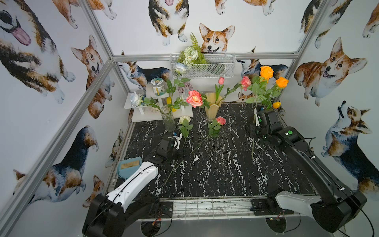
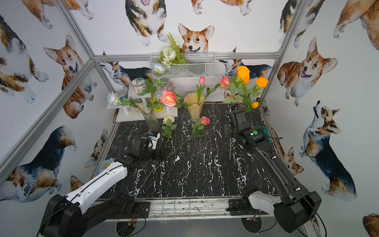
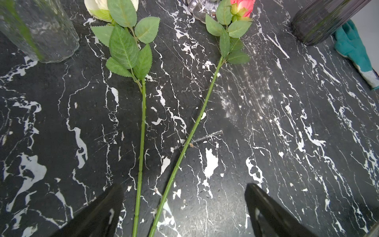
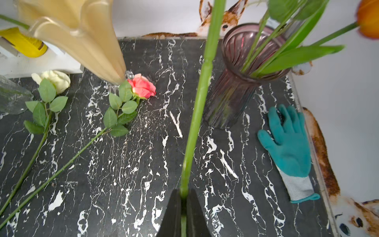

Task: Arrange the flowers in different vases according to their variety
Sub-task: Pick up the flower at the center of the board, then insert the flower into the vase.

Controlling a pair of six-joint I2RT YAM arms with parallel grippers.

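Note:
My right gripper should next lift its stem, whose bottom end hangs below the vase's rim, and move outward to the purple vase's opening [image 4: 256, 53]. Then it should bring the stem down inside to release it.
A cream rose [image 3: 98, 8] and a pink rose [image 3: 244, 7] lie on the black marble table. Both their stems pass between the spread fingers of my open left gripper [image 3: 184, 186], which touches neither. My right gripper [image 4: 184, 192] is shut on a long upright green stem [image 4: 202, 92] beside the purple ribbed vase [image 4: 231, 98]. That vase holds green stems and an orange tulip [image 1: 276, 105]. The held stem rises toward the orange roses [image 1: 266, 72]. The clear vase [image 1: 168, 119] holds white roses [image 1: 135, 99]. The cream vase [image 1: 213, 110] holds a pink tulip [image 1: 221, 80] and pink roses [image 1: 194, 98].
A teal glove [image 4: 289, 143] lies by the right wall near the purple vase. A white shelf [image 1: 155, 118] with jars stands at the back left. A wire basket [image 1: 215, 65] with a fern bouquet hangs on the back wall. A blue dustpan [image 1: 129, 166] sits at the left edge.

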